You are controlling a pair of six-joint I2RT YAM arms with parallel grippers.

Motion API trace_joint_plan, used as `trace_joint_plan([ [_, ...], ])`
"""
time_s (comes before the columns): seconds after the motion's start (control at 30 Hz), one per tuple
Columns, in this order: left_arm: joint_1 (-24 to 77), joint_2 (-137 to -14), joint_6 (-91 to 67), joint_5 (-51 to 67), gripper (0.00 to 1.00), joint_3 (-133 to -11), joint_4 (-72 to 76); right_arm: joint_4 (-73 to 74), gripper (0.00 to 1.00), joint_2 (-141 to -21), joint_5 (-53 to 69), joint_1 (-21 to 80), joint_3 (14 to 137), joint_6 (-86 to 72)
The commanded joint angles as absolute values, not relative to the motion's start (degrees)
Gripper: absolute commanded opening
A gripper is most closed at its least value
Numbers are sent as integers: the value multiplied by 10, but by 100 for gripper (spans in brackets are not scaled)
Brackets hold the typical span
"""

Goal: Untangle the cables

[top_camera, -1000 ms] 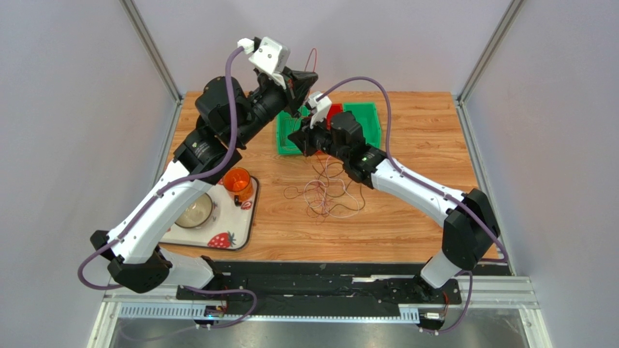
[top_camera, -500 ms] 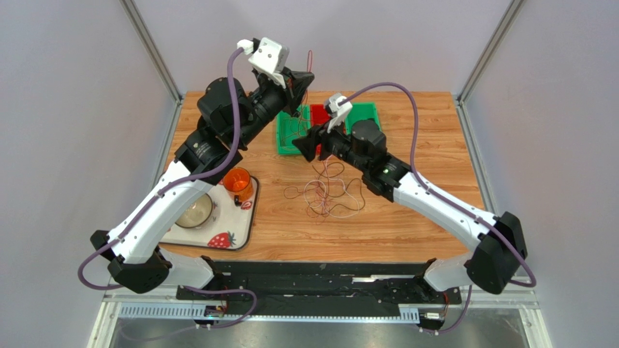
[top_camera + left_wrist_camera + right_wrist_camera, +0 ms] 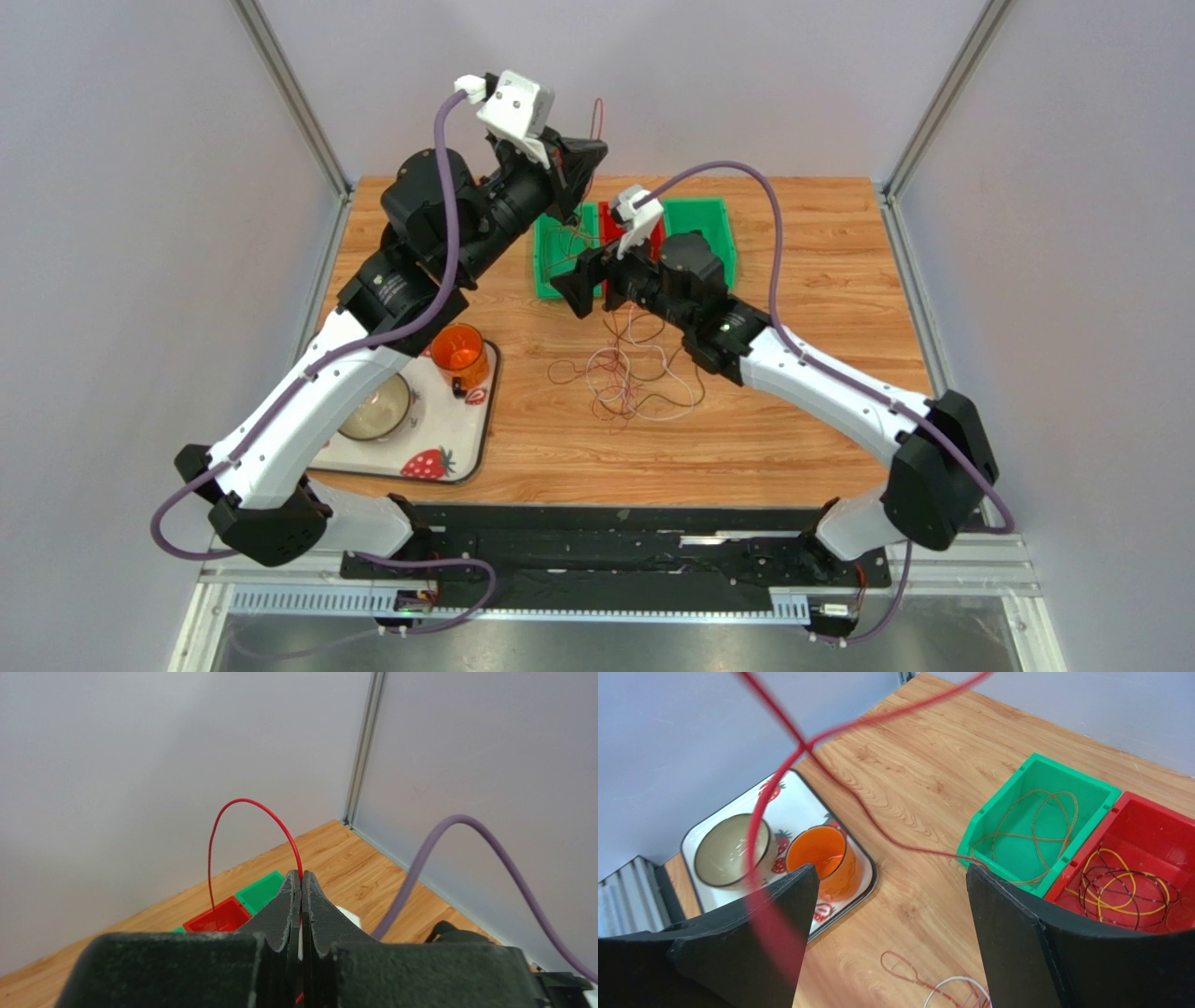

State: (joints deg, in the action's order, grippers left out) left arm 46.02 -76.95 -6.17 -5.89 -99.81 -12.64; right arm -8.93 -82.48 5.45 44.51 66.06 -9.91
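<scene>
My right gripper moves away from my base toward my left gripper next, to get its open fingers around the red cable.
My left gripper [image 3: 582,149] is raised high over the back of the table. It is shut [image 3: 302,876] on a thin red cable [image 3: 231,805], which arcs up from its tips and drops toward the bins. My right gripper [image 3: 575,284] hovers lower, beside the bins, with its jaws wide open [image 3: 891,875] and nothing between them. The red cable [image 3: 808,745] crosses loosely in front of it and runs to the green bin's corner. A tangle of red, brown and whitish cables [image 3: 631,371] lies on the wood below.
A green bin [image 3: 1032,759] holds brown-orange loops. The red bin [image 3: 1158,805] next to it holds yellow and dark loops. At the left, a strawberry-print tray [image 3: 435,448] carries an orange cup [image 3: 459,350] and a bowl [image 3: 376,406].
My right gripper has gone from shut to wide open and shifted slightly right and toward the front. Its elbow swung out to the right. The left arm has barely moved.
</scene>
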Motion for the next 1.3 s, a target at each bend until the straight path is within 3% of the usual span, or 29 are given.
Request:
trace_joint_plan([
  [0.0,459,-762,-81,-43,0,-1011,-120,-147,82,-874,11,448,723,-76],
  [0.1,459,-758,-82,-47,0,-1006,-118,-156,75,-900,5,448,755,-72],
  [0.17,459,-759,-80,-47,0,-1006,-119,-155,58,-913,5,448,772,-73],
  [0.2,459,-759,-79,-47,0,-1006,-120,-153,43,-916,4,448,775,-72],
  [0.23,459,-759,-78,-47,0,-1007,-120,-153,20,-916,2,448,777,-73],
  [0.3,459,-759,-77,-47,0,-1008,-120,-153,19,-913,-20,448,772,-72],
  [0.37,459,-759,-75,-49,0,-1008,-118,-150,1,-909,-29,448,769,-69],
  [0.63,453,-774,-33,-125,0,-1018,-135,-107,0,-836,-15,448,721,-60],
  [0.77,390,-815,-79,-178,1,-1055,-219,-62,0,-757,-15,446,686,-47],
  [0.87,318,-873,-163,-120,54,-1108,-331,-48,0,-708,-18,441,699,-50],
  [0.9,291,-886,-194,-99,94,-1119,-356,-40,0,-702,-18,441,711,-46],
  [1.07,258,-943,-228,13,98,-1142,-427,30,0,-709,-17,439,837,-27],
  [1.27,256,-917,-221,25,98,-1093,-447,87,0,-775,-57,428,939,-3],
])
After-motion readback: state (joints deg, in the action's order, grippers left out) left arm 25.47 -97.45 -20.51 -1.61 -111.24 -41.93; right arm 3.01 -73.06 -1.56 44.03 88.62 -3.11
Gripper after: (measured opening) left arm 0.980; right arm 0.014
